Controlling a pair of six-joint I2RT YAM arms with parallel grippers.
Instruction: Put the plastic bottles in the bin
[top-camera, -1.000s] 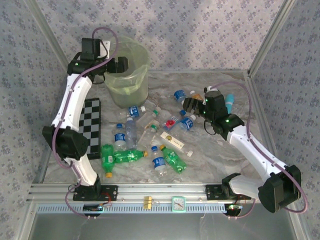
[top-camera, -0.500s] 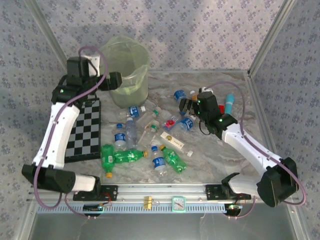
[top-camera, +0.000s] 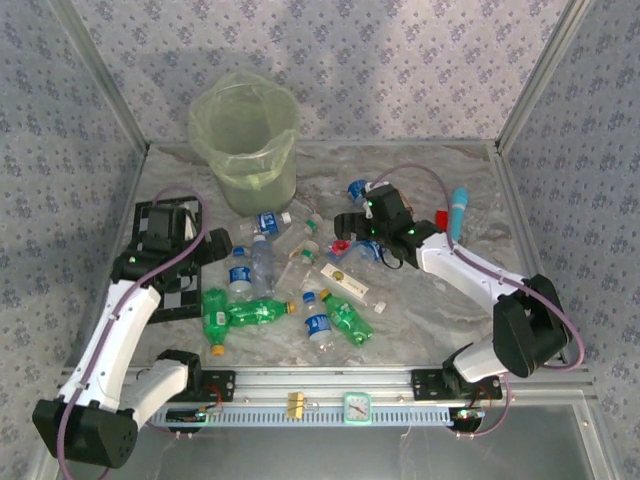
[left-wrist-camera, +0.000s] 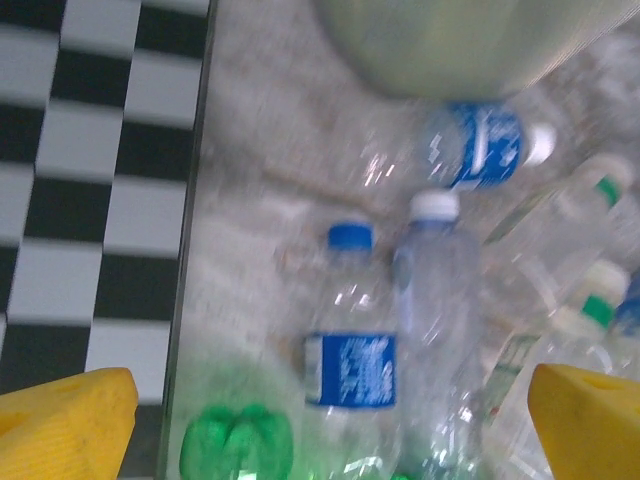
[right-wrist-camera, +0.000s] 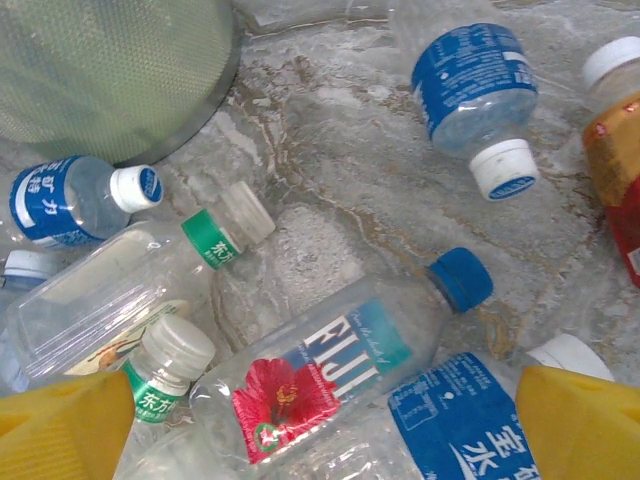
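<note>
The green bottle by the checkerboard (top-camera: 214, 313) is below and back from my left gripper. The gripper should move back next and lower its open fingers on both sides of the bottle's body.
Several plastic bottles (top-camera: 262, 262) lie scattered mid-table, clear with blue labels and green ones (top-camera: 250, 312). The bin (top-camera: 245, 140), lined with a pale green bag, stands at the back left. My left gripper (left-wrist-camera: 325, 430) is open and empty above a blue-capped bottle (left-wrist-camera: 350, 340) and a clear white-capped one (left-wrist-camera: 435, 300), beside the checkerboard. My right gripper (right-wrist-camera: 320, 430) is open and empty over a Fiji bottle (right-wrist-camera: 330, 370) with a red flower label; a blue-labelled bottle (right-wrist-camera: 460, 420) lies by its right finger. An amber bottle (right-wrist-camera: 615, 130) sits at the right edge.
A black-and-white checkerboard (left-wrist-camera: 90, 200) lies on the left of the table. A cyan-and-white tube (top-camera: 458, 212) and a small red block (top-camera: 443, 217) sit at the right. A clear bottle with a white label (top-camera: 345, 283) lies among the other bottles. Patterned walls close in the table.
My left arm has swung from the bin's rim down to the bottles beside the checkerboard. My right gripper has moved left over the middle bottles. Both stay open.
</note>
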